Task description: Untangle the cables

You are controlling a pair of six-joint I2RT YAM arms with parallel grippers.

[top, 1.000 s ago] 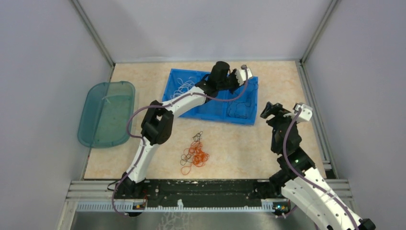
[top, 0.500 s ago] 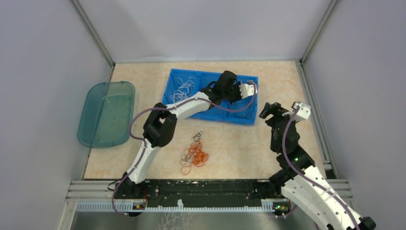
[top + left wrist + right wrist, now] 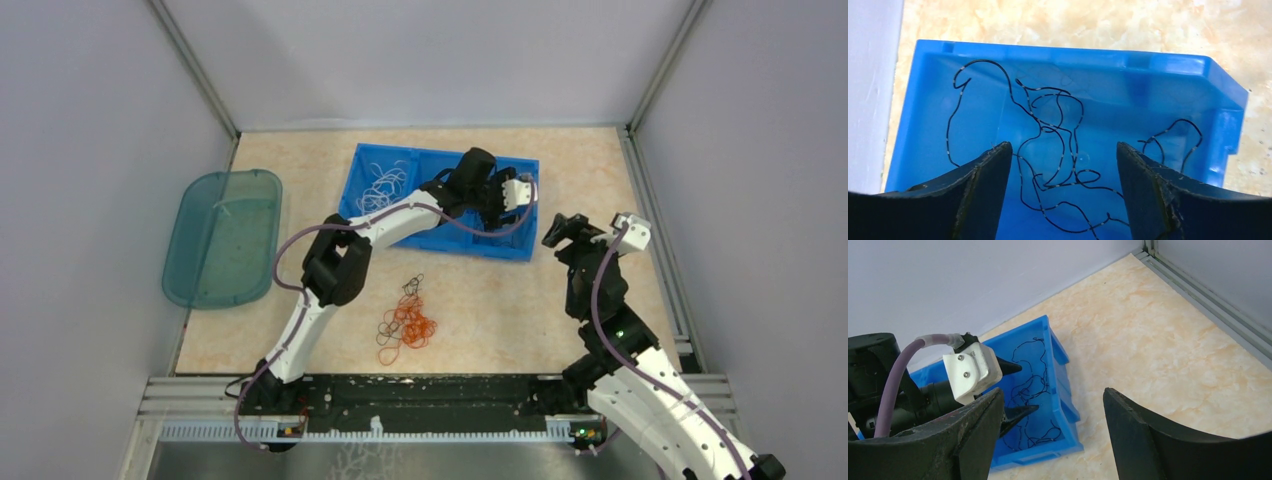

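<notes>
The tangle's black far end (image 3: 412, 286) lies below my right gripper and to its left in the top view. I will bring the gripper across and down onto that end next.
A tangle of red-orange and black cables (image 3: 405, 325) lies on the table in front of the blue bin (image 3: 452, 240). White cables (image 3: 380, 180) fill the bin's left compartment. Loose black cables (image 3: 1058, 145) lie on the floor of its right compartment (image 3: 1030, 385). My left gripper (image 3: 1064, 147) hovers over that right compartment (image 3: 495, 212), open, with nothing between its fingers. My right gripper (image 3: 1053, 392) is open and empty just right of the bin (image 3: 560, 230), above the table.
A teal translucent tray (image 3: 222, 235) sits at the table's left edge. Grey walls and a metal frame (image 3: 655, 240) close in the table on three sides. The bin's right wall (image 3: 1060, 375) stands between my two grippers.
The left gripper swung from the bin's back edge to over its right compartment, then opened its jaws. The right arm has not moved.
</notes>
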